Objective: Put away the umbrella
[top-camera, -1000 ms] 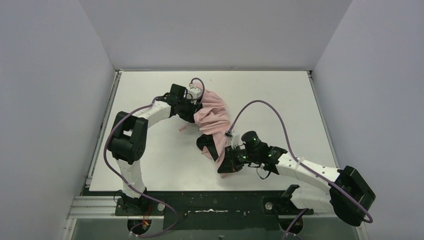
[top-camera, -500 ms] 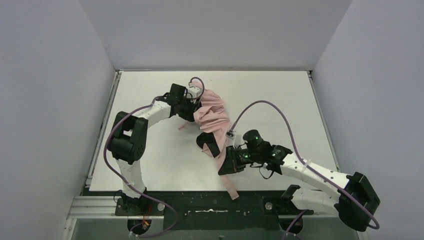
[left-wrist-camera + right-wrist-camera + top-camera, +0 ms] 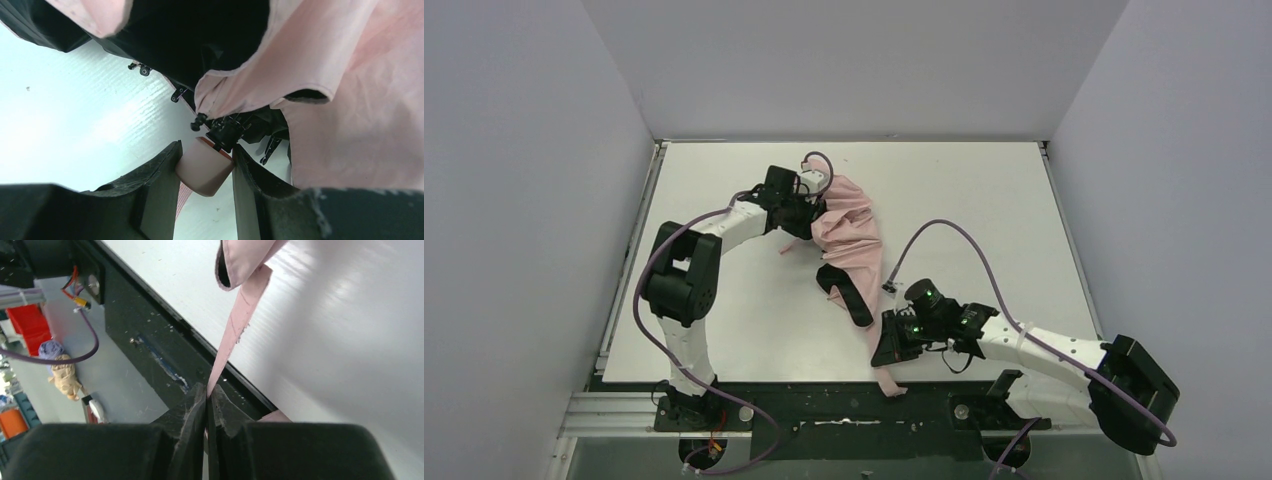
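The handle goes back toward the bunched pink fabric (image 3: 849,242) next, drawn and released there by my left gripper, since it stands far from my right gripper.
The pale pink umbrella (image 3: 849,230) lies collapsed and loose in the middle of the white table, its black lining showing. My left gripper (image 3: 809,212) is shut on the umbrella's pink handle (image 3: 205,167), with black ribs just beyond it. My right gripper (image 3: 886,350) is at the table's near edge, shut on the pink strap (image 3: 235,330), which runs taut from the fabric (image 3: 240,260) down between the jaws. The strap's free end (image 3: 888,381) hangs over the black front rail. The shaft is hidden.
The white table (image 3: 984,200) is walled by grey panels on three sides. A black rail (image 3: 844,405) with the arm bases runs along the near edge. The right wrist view shows cables and clutter (image 3: 55,355) below the table edge.
My right gripper has moved toward the near edge, drawing the strap out of the fabric; the strap's end now hangs over the rail. The left gripper has stayed on the handle.
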